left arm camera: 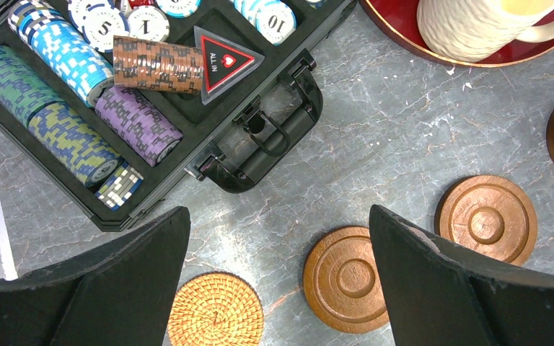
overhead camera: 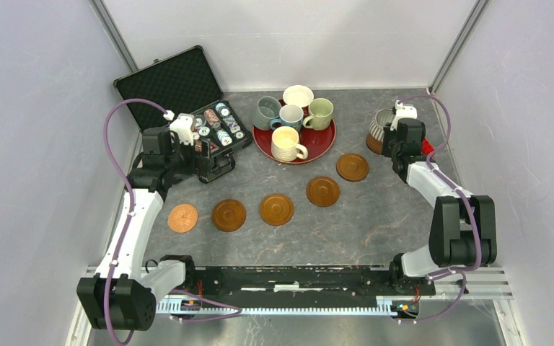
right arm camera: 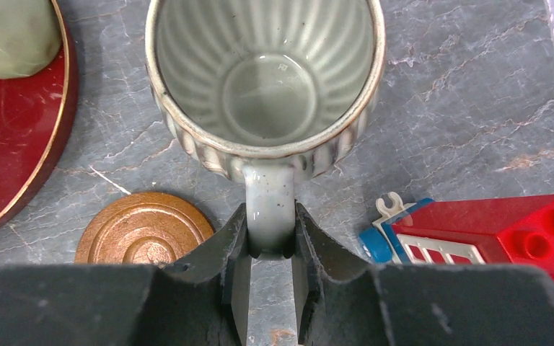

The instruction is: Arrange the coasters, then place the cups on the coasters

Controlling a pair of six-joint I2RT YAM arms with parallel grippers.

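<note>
Next, my right gripper lowers to set the ribbed grey cup onto a brown coaster (overhead camera: 374, 144) and releases its handle, since the coaster peeks out below the cup.
Several brown coasters curve across the table from a lighter woven one (overhead camera: 182, 218) (left arm camera: 216, 310) up to the far-right one (overhead camera: 352, 167) (right arm camera: 144, 231). Several cups stand on the red tray (overhead camera: 319, 146), among them a cream one (overhead camera: 287, 143) and a green one (overhead camera: 320, 113). A ribbed grey cup (overhead camera: 379, 130) (right arm camera: 263, 94) is off the tray at the back right. My right gripper (overhead camera: 389, 141) (right arm camera: 270, 216) is shut on its handle. Whether that cup is lifted I cannot tell. My left gripper (overhead camera: 209, 160) (left arm camera: 278, 213) hangs open above the woven coaster and a ringed coaster (left arm camera: 346, 280), holding nothing.
An open black case of poker chips (overhead camera: 187, 108) (left arm camera: 137, 94) lies at the back left, its handle just beyond my left fingers. A red and blue toy block (right arm camera: 505, 231) (overhead camera: 427, 148) lies right of the ribbed cup, near the right wall.
</note>
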